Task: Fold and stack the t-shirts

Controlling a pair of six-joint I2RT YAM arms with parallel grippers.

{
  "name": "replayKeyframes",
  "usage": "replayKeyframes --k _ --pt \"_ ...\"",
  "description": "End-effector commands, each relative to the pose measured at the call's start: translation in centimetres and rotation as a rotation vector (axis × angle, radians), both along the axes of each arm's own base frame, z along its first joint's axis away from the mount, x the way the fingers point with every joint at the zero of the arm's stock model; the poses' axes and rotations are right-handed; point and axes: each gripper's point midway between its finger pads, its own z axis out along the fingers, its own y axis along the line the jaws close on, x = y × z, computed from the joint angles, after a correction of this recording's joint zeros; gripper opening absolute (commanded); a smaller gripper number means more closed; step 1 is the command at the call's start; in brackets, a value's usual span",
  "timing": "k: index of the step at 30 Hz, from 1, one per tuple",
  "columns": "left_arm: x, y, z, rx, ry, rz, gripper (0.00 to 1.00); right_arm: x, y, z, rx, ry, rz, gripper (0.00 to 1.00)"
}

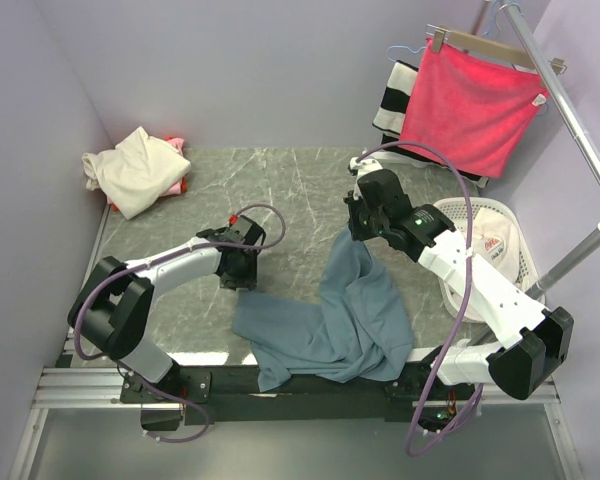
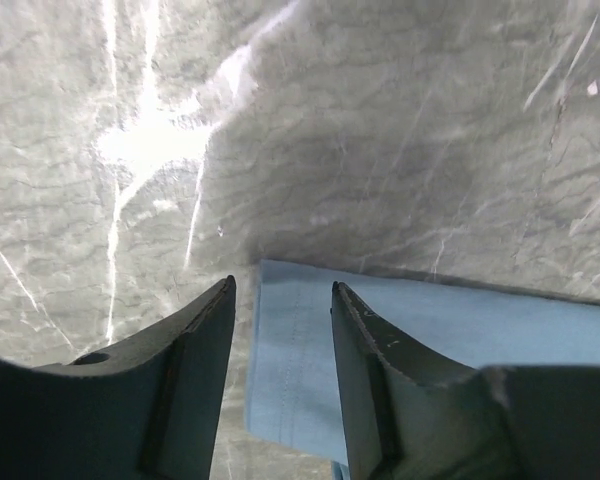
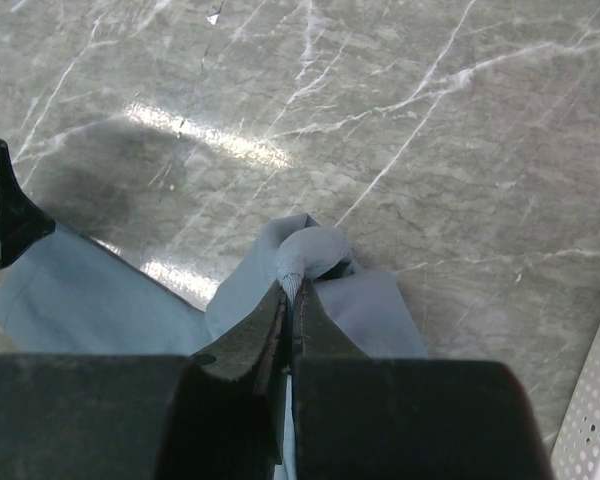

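Observation:
I need to lower my left gripper next and close it, because the blue-grey shirt's hem corner is below.
A dusty blue-grey t-shirt (image 1: 335, 320) lies crumpled at the table's front centre, part hanging over the near edge. My right gripper (image 1: 358, 228) is shut on a bunched fold of it (image 3: 315, 250) and lifts that part off the table. My left gripper (image 1: 242, 278) is open, low over the shirt's left hem corner (image 2: 290, 350), one finger on each side of it. A cream t-shirt (image 1: 135, 170) sits piled on a pink/red one (image 1: 175, 186) at the back left. A white shirt with red print (image 1: 490, 235) lies in the basket.
A white perforated basket (image 1: 530, 265) stands at the right, its rim also in the right wrist view (image 3: 595, 420). A bright pink-red towel (image 1: 470, 110) and a striped cloth (image 1: 395, 95) hang on a rack (image 1: 570, 110) at the back right. Walls enclose the marbled table (image 1: 280, 190).

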Motion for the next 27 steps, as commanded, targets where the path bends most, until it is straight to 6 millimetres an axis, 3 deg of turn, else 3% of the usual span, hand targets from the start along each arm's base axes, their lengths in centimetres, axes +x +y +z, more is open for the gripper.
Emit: replayKeyframes --k 1,10,15,21,25,27 --pt "1.2 -0.3 1.4 -0.022 -0.069 0.017 0.50 0.8 0.2 1.0 0.022 -0.040 0.003 0.00" --pt "-0.4 -1.5 -1.0 -0.067 0.034 -0.029 0.43 0.8 -0.1 0.9 0.012 -0.040 -0.003 0.00" --pt "-2.2 -0.6 -3.0 -0.034 0.107 -0.031 0.44 0.8 -0.3 0.8 0.005 -0.040 -0.008 0.00" --pt "-3.2 0.0 -3.9 -0.019 0.137 -0.034 0.42 0.9 -0.8 0.9 0.000 -0.046 -0.017 0.00" --pt "-3.3 -0.9 -4.1 -0.046 0.142 -0.061 0.13 0.9 -0.8 0.7 0.000 -0.041 -0.021 0.00" --pt "-3.6 -1.7 -4.2 -0.073 0.158 -0.079 0.03 1.0 -1.0 0.8 -0.001 -0.043 -0.024 0.00"
